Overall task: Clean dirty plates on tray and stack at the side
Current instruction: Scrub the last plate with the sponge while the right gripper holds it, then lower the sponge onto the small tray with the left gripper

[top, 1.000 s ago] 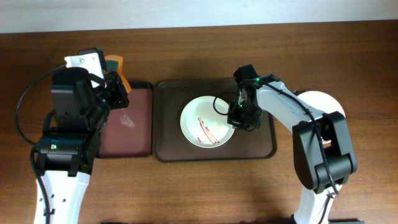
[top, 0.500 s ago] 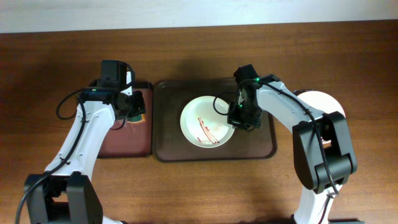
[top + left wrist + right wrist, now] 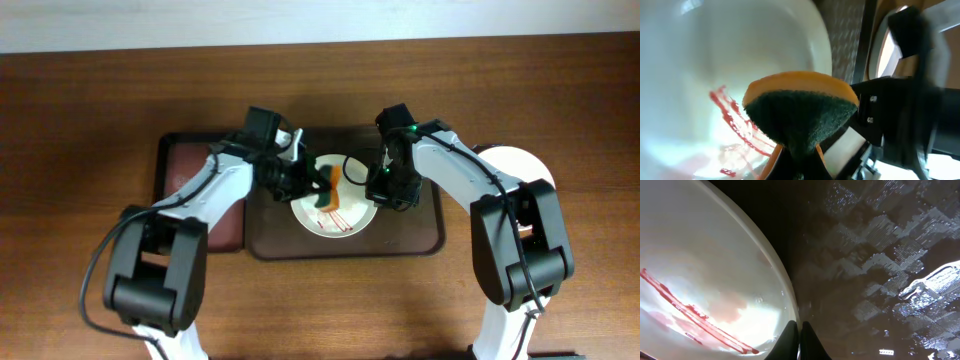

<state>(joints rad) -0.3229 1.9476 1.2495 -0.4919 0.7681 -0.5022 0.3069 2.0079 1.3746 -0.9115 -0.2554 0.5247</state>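
My left gripper carries the sponge [image 3: 800,107] across to the left in the overhead view next. It then lowers it onto the reddish-brown tray's bare bottom and lets go.
One white plate [image 3: 308,208] with red streaks lies on the dark brown tray [image 3: 420,238]. My left gripper [image 3: 316,186] is shut on an orange sponge with a green pad [image 3: 327,187] and holds it over the plate's middle. In the left wrist view the sponge [image 3: 800,107] sits in the gripper [image 3: 797,162] just above the streaked plate [image 3: 715,65]. My right gripper [image 3: 379,189] is shut on the plate's right rim. The right wrist view shows its fingers [image 3: 799,332] pinching the rim of the plate [image 3: 700,270] above the tray [image 3: 880,255]. A plain white plate [image 3: 508,158] lies to the right of the tray, partly under my right arm.
A narrower reddish-brown tray with a black rim [image 3: 200,200] lies just left of the dark tray. Bare wooden table [image 3: 330,300] surrounds both trays. My two arms meet over the plate, close to each other.
My left arm has swung right from the reddish-brown tray, carrying the sponge over the streaked plate. My right gripper has stayed on the plate's rim.
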